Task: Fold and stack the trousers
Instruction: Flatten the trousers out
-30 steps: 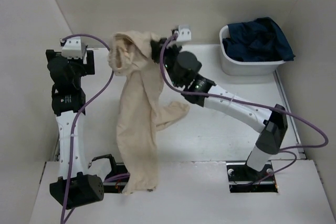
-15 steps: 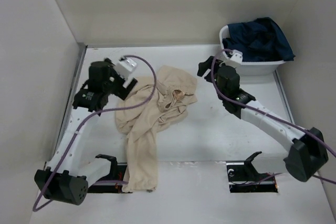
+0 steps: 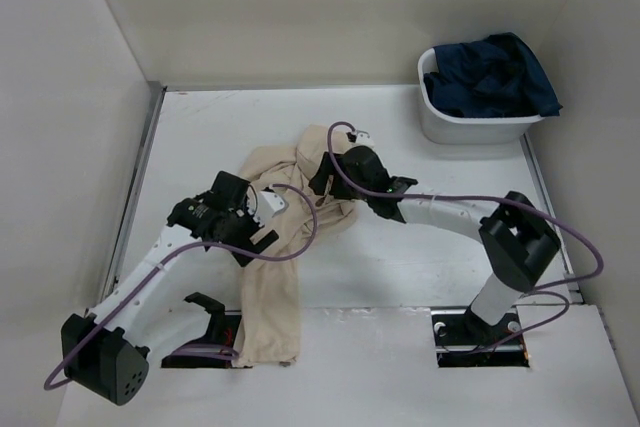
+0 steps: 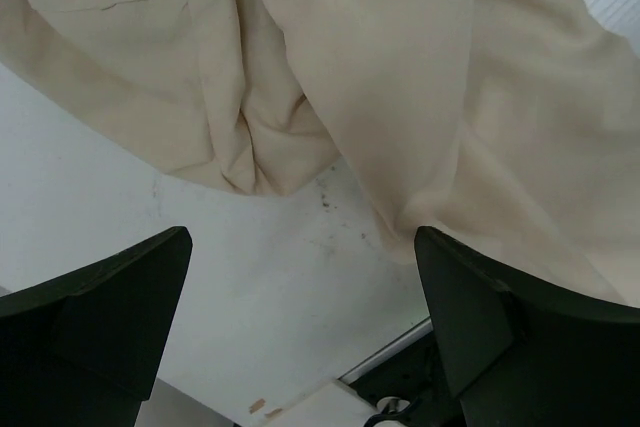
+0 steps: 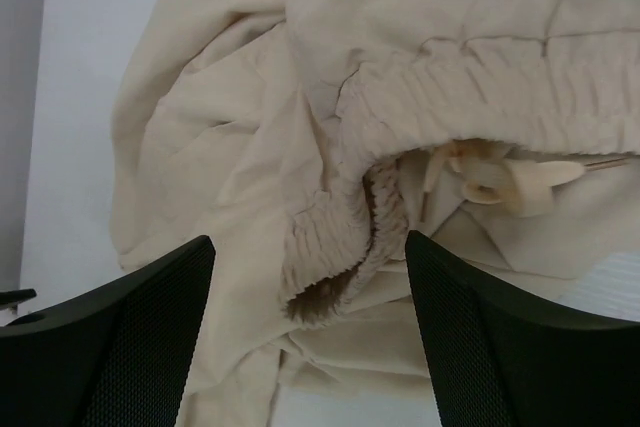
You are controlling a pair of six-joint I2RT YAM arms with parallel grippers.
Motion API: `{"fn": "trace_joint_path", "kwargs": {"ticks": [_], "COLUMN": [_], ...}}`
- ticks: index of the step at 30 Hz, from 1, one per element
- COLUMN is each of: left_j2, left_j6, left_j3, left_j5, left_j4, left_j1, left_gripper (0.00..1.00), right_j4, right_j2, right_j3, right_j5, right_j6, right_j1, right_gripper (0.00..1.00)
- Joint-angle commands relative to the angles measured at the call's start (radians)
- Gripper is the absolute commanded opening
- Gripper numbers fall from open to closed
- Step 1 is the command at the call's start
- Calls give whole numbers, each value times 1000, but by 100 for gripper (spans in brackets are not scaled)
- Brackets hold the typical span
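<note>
I should lower my right gripper onto the ribbed waistband (image 5: pixel 340 247) beside the drawstring. Then I should close its fingers on the waistband right there.
The beige trousers (image 3: pixel 268 292) lie crumpled in a heap at the table's middle, with one leg trailing over the front edge. My left gripper (image 3: pixel 262 234) is low at the heap's left side. It is open, with bare table between its fingers and the cloth (image 4: pixel 380 67) just beyond them. My right gripper (image 3: pixel 320 179) hovers over the heap's right part and is open. The ribbed waistband (image 5: pixel 340 247) sits between its fingers, not pinched, and the drawstring (image 5: pixel 520 182) shows beside it.
A white bin (image 3: pixel 470 125) holding dark blue clothes (image 3: pixel 495 72) stands at the back right corner. Walls close the table in at the left, back and right. The arm bases sit in cut-outs (image 3: pixel 480 337) at the front edge.
The trousers, held up at the back by the right gripper a second ago, have dropped into a heap on the table. The right gripper has opened and both arms have come down to the cloth.
</note>
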Motion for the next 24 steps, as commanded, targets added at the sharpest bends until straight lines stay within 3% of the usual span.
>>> {"fn": "trace_joint_path", "kwargs": {"ticks": [1, 4, 8, 9, 10, 11, 13, 15, 16, 19, 24], "left_j2": [-17, 21, 115, 130, 143, 149, 152, 150, 147, 112, 64], "left_j6": [-74, -71, -98, -98, -95, -93, -93, -91, -88, -3, 278], "left_j3": [41, 37, -1, -9, -15, -19, -25, -29, -32, -35, 69], "left_j5": [98, 112, -57, -81, -91, -91, -92, -114, -144, -259, -339], "left_j4": [-4, 2, 103, 117, 132, 142, 154, 168, 180, 253, 471], "left_j1": [20, -3, -32, -34, -35, -34, -37, -28, -16, 65, 312], "left_gripper": [100, 100, 97, 95, 91, 85, 56, 22, 12, 1, 0], "right_j4": [14, -52, -88, -85, -82, -78, -77, -75, -75, -84, -153], "right_j2": [56, 131, 194, 201, 208, 211, 185, 104, 44, -161, -488], "right_j3": [71, 121, 186, 197, 207, 217, 217, 194, 181, 151, 149], "right_j5": [-46, -48, -57, -57, -60, -71, -68, -46, -34, -13, -22], "right_j6": [102, 142, 165, 165, 165, 162, 163, 160, 152, 90, -12], "right_j1": [10, 13, 13, 13, 11, 8, -10, -38, -56, -134, -300], "right_gripper": [81, 80, 79, 75, 64, 48, 15, 2, 0, 0, 1]}}
